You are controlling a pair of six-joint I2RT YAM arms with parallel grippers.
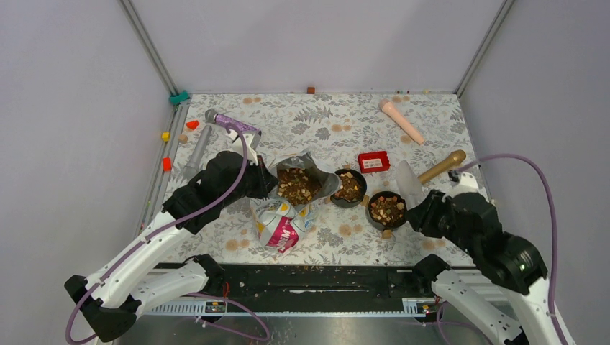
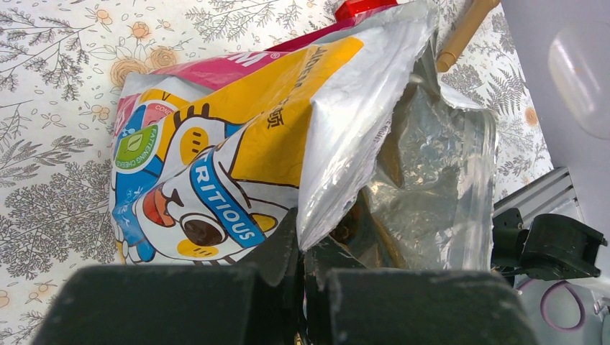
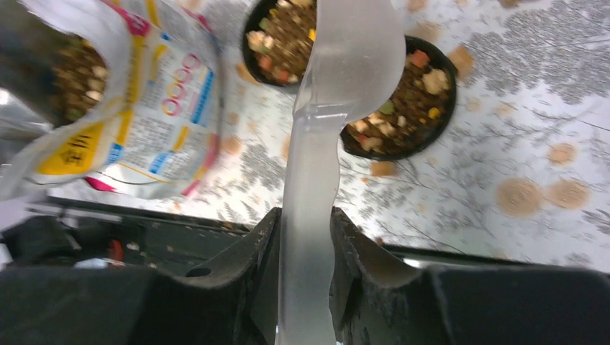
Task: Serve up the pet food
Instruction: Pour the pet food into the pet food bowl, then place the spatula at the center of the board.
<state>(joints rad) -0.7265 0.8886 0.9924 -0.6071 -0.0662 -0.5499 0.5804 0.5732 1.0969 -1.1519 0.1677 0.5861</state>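
Observation:
Bare tabletop by the bar [image 1: 365,243] is free and the bowls hold kibble. My right gripper needs to go down, back and toward the bag [image 1: 282,224], and let go of the scoop above that bare tabletop.
The yellow-white-pink cat bag [image 1: 282,224] lies open mid-table with brown kibble [image 1: 296,185] showing in its mouth. My left gripper [image 1: 269,184] is shut on the bag's torn silver edge; the wrist view shows the fingertips [image 2: 288,244] pinching that edge beside the bag [image 2: 237,144]. Two black bowls [image 1: 349,187] [image 1: 387,210] hold kibble. My right gripper [image 1: 417,203] is shut on the handle of a clear plastic scoop [image 1: 408,181]. In the right wrist view the scoop [image 3: 351,50] looks empty and hovers over the bowls [image 3: 410,108] [image 3: 277,39]; the bag [image 3: 155,108] is on the left.
A red box [image 1: 373,162] lies behind the bowls. A wooden pestle [image 1: 442,167] and a peach cone [image 1: 401,121] lie at the back right. A grey and purple tool [image 1: 216,123] and small coloured blocks [image 1: 192,124] are at the back left. A stray kibble piece [image 1: 387,233] lies near the black front rail [image 1: 324,277].

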